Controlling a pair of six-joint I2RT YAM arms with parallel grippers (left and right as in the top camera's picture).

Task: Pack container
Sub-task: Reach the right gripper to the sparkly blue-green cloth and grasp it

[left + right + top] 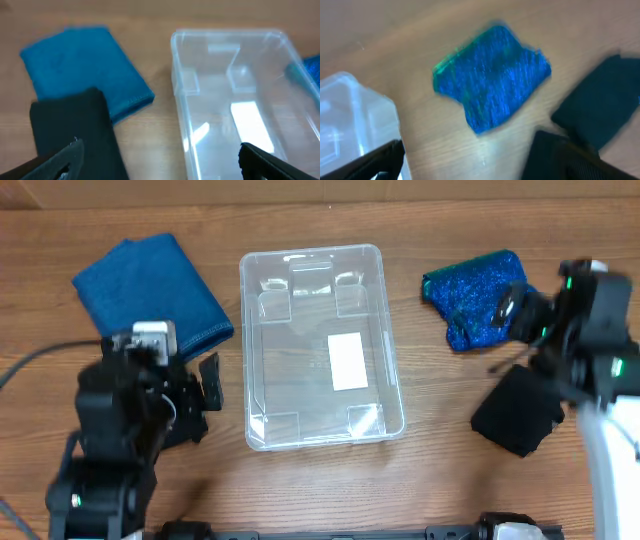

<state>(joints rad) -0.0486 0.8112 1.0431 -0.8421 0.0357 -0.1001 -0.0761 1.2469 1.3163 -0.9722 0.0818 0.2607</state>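
My right gripper is above the sparkly blue cloth's near edge (493, 329) (512, 107) and needs to move down next and close on it, because this cloth is still outside the empty container.
The clear plastic container (244, 330) stands empty in the middle of the table, a white label on its bottom. It also shows in the left wrist view (178, 85) and at the left edge of the right wrist view (350, 115). My left gripper (203, 393) is open and empty, left of the container's near corner (160, 167), over the edge of a black cloth (75, 130). My right gripper (518, 312) is open and empty (470, 160), well above the table beside a sparkly blue cloth (472, 298) (492, 75).
A folded blue towel (150, 288) lies at the back left, also in the left wrist view (80, 65). A second black cloth (517, 415) lies at the right near my right arm, also in the right wrist view (600, 100). The table is wood.
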